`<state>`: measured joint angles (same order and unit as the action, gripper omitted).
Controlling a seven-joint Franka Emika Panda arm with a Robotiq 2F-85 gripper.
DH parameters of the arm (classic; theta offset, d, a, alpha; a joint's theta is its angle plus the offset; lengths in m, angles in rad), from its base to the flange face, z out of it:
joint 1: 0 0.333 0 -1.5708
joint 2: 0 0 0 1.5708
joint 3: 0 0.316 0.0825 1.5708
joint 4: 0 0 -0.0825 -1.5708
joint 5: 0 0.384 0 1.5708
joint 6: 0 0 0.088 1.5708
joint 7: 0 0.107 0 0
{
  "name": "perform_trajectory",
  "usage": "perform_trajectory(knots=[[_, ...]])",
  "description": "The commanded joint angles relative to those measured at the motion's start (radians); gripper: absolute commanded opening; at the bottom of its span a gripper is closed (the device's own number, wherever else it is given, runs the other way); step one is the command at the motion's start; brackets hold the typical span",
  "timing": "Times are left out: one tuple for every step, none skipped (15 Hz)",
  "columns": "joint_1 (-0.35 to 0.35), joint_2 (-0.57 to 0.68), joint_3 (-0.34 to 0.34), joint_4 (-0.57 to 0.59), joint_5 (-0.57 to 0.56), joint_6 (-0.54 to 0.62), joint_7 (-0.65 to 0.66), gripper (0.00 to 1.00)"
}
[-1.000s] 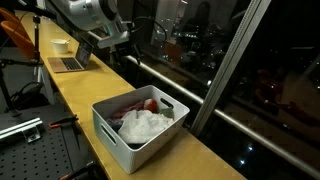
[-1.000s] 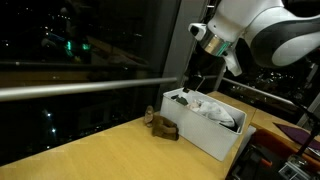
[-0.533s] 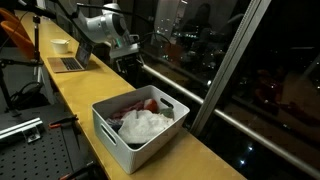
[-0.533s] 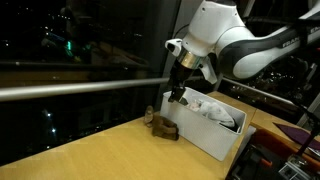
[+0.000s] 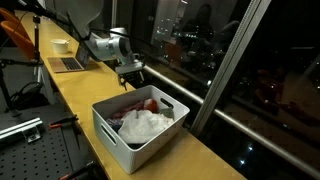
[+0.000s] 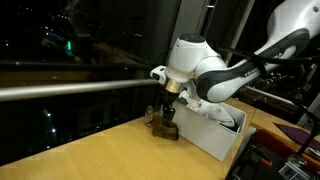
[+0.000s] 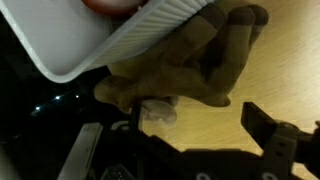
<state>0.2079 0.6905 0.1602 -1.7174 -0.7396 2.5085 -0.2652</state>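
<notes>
The toy is below my gripper's open fingers, so my gripper will next lower them onto the near edge of the brown soft toy (image 6: 162,124) by the pale lump.
A brown soft toy (image 7: 195,65) lies on the wooden table right beside the end wall of a white plastic bin (image 7: 110,40). In the wrist view it fills the middle, with a small pale lump (image 7: 158,110) at its near edge. My gripper (image 7: 195,125) hangs open just above it, one dark fingertip (image 7: 262,122) over bare wood to its side. In an exterior view the gripper (image 6: 167,117) stands low over the brown toy (image 6: 163,128). In an exterior view the gripper (image 5: 130,78) sits just beyond the bin (image 5: 112,128), which holds white cloth (image 5: 145,124) and something red (image 5: 150,103).
A dark window with a metal rail (image 6: 70,90) runs along the table's far edge. A laptop (image 5: 70,63) and a white cup (image 5: 61,44) stand further along the table. An orange chair (image 5: 15,35) and a perforated metal plate (image 5: 20,140) are off the table's near side.
The arm has swung from above the bin's end down to the brown toy on the table. The jaws have stayed open throughout.
</notes>
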Motion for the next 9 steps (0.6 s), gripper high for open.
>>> perform_trajectory(knots=[[0.019, 0.071, -0.014, 0.078, 0.029, -0.032, -0.074, 1.00], [0.019, 0.083, -0.016, 0.084, 0.030, -0.031, -0.081, 1.00], [0.018, 0.094, -0.017, 0.088, 0.032, -0.029, -0.087, 1.00], [0.017, 0.104, -0.019, 0.091, 0.033, -0.027, -0.093, 1.00], [0.016, 0.113, -0.020, 0.095, 0.036, -0.026, -0.097, 1.00], [0.016, 0.122, -0.022, 0.096, 0.038, -0.022, -0.100, 1.00], [0.016, 0.131, -0.023, 0.099, 0.041, -0.020, -0.103, 1.00], [0.016, 0.141, -0.024, 0.102, 0.043, -0.019, -0.106, 1.00], [0.015, 0.152, -0.025, 0.105, 0.046, -0.018, -0.107, 1.00]])
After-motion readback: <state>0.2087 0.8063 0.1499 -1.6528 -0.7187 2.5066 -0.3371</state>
